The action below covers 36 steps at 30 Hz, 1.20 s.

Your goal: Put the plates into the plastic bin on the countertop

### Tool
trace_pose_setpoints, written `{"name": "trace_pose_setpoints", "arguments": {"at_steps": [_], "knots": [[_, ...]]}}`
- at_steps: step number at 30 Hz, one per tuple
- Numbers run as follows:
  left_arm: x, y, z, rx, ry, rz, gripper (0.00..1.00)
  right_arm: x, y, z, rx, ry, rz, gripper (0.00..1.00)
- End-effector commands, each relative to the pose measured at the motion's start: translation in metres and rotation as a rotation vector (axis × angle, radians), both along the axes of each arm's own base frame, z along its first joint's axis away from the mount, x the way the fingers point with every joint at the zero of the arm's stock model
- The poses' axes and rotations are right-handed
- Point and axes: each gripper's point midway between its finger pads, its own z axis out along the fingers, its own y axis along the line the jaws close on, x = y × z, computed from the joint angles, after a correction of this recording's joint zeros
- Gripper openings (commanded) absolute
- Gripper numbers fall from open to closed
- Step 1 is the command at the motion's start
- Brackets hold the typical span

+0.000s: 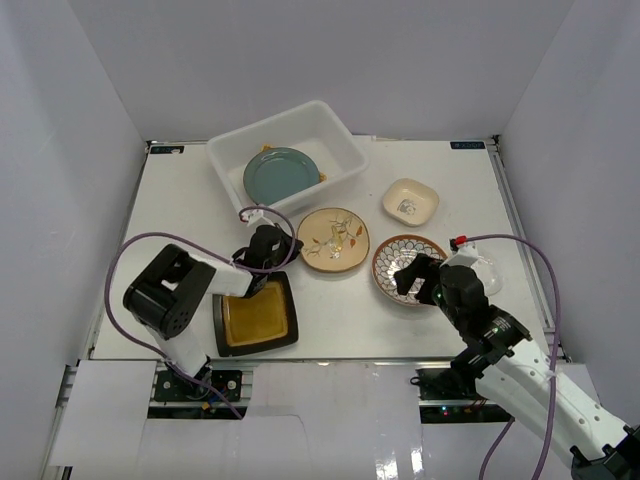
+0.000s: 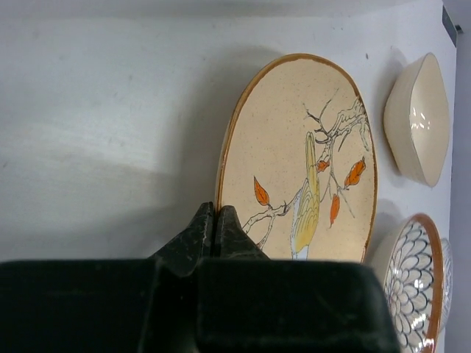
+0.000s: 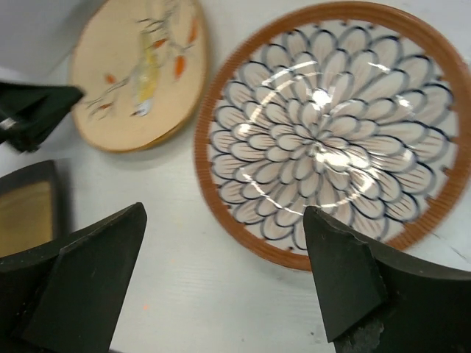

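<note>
Next, my open right gripper moves down and toward the clear plate, astride the mandala plate's near rim (image 3: 433, 220). Bare countertop leaves finger room on that side of the mandala plate.
The white plastic bin (image 1: 340, 143) stands at the back of the countertop (image 1: 180, 215) and holds a blue-grey round plate (image 1: 282, 172); orange bits (image 1: 321, 178) peek from under it. A cream floral plate (image 1: 333, 239) hangs in my left gripper, and a brown mandala plate (image 1: 408, 262), a small cream square plate (image 1: 410, 202), a black square plate with a yellow centre (image 1: 254, 318) and a small clear plate (image 1: 484, 268) lie on the countertop. My left gripper (image 1: 288, 248) is shut on the floral plate's (image 2: 309, 140) left rim. My right gripper (image 1: 412, 276) is open, well above the mandala plate.
White walls close in the countertop on the left, back and right. The metal edging (image 1: 500, 190) runs along the right side. The black square plate sits right by the left arm's base (image 1: 170, 295). Purple cables loop from both arms.
</note>
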Motion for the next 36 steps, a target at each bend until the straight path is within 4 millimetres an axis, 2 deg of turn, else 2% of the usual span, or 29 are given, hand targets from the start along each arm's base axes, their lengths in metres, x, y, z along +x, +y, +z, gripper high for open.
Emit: {"name": "trace_pose_setpoints", "arguments": {"at_steps": [1,4,5,7,8,11,12,14,15,16,17,18,19,20,21,22,24,25,27,28,30,31,32,34,35,36], "knots": [[-0.023,-0.001,0.045,-0.065,-0.087,-0.061,0.0,-0.002,-0.051,-0.022,-0.102,0.066,-0.259,0.92],[-0.038,-0.003,0.078,-0.137,-0.149,-0.108,0.0,-0.002,-0.066,-0.028,-0.095,0.083,-0.376,0.89],[-0.043,-0.004,0.105,-0.175,-0.196,-0.127,0.0,-0.001,-0.068,-0.032,-0.091,0.092,-0.397,0.88],[-0.052,-0.009,0.134,-0.213,-0.241,-0.18,0.0,-0.001,-0.07,-0.039,-0.077,0.116,-0.435,0.88],[-0.06,-0.01,0.16,-0.243,-0.283,-0.206,0.0,-0.001,-0.074,-0.047,-0.107,0.139,-0.458,0.88],[-0.072,-0.008,0.2,-0.283,-0.347,-0.239,0.0,-0.001,-0.082,-0.06,-0.124,0.18,-0.517,0.89],[-0.076,-0.004,0.222,-0.297,-0.394,-0.239,0.0,0.0,-0.084,-0.063,-0.118,0.185,-0.537,0.89],[-0.077,-0.001,0.238,-0.27,-0.421,-0.242,0.0,0.002,-0.088,-0.07,-0.098,0.195,-0.564,0.89],[-0.074,-0.002,0.264,-0.271,-0.469,-0.245,0.0,0.004,-0.093,-0.073,-0.092,0.199,-0.59,0.89],[-0.07,-0.001,0.272,-0.251,-0.482,-0.237,0.0,0.004,-0.096,-0.076,-0.095,0.208,-0.597,0.89],[-0.063,0.003,0.292,-0.226,-0.519,-0.217,0.0,0.005,-0.093,-0.08,-0.076,0.22,-0.586,0.89],[-0.059,0.004,0.3,-0.214,-0.532,-0.21,0.0,0.007,-0.094,-0.083,-0.062,0.226,-0.595,0.89],[-0.047,0.008,0.299,-0.192,-0.528,-0.19,0.0,0.008,-0.092,-0.087,-0.047,0.233,-0.586,0.89],[-0.038,0.012,0.302,-0.176,-0.528,-0.174,0.0,0.004,-0.087,-0.1,-0.033,0.273,-0.555,0.89],[-0.028,0.017,0.321,-0.18,-0.557,-0.15,0.0,0.01,-0.084,-0.099,0.007,0.258,-0.555,0.89],[-0.005,0.031,0.314,-0.154,-0.533,-0.099,0.0,0.009,-0.078,-0.106,0.028,0.286,-0.527,0.89],[0.018,0.045,0.311,-0.147,-0.508,-0.058,0.0,0.013,-0.071,-0.111,0.072,0.277,-0.503,0.88],[0.042,0.06,0.309,-0.129,-0.497,-0.014,0.0,0.013,-0.066,-0.113,0.09,0.286,-0.481,0.88],[0.067,0.073,0.298,-0.097,-0.452,0.02,0.0,0.014,-0.063,-0.118,0.102,0.292,-0.466,0.85],[0.089,0.086,0.291,-0.08,-0.426,0.047,0.0,0.015,-0.059,-0.118,0.113,0.294,-0.452,0.85],[0.109,0.097,0.279,-0.056,-0.395,0.072,0.0,0.014,-0.058,-0.122,0.117,0.301,-0.447,0.81],[0.12,0.107,0.281,-0.043,-0.395,0.089,0.0,0.014,-0.056,-0.122,0.125,0.301,-0.437,0.79],[0.133,0.11,0.26,-0.027,-0.352,0.093,0.0,0.014,-0.056,-0.124,0.126,0.3,-0.436,0.76],[0.147,0.12,0.249,0.005,-0.335,0.108,0.0,0.012,-0.054,-0.128,0.142,0.304,-0.43,0.69],[0.156,0.122,0.229,0.027,-0.3,0.11,0.0,0.01,-0.054,-0.13,0.145,0.312,-0.428,0.64],[0.16,0.126,0.221,0.045,-0.287,0.117,0.0,0.013,-0.049,-0.127,0.173,0.298,-0.413,0.62]]}}
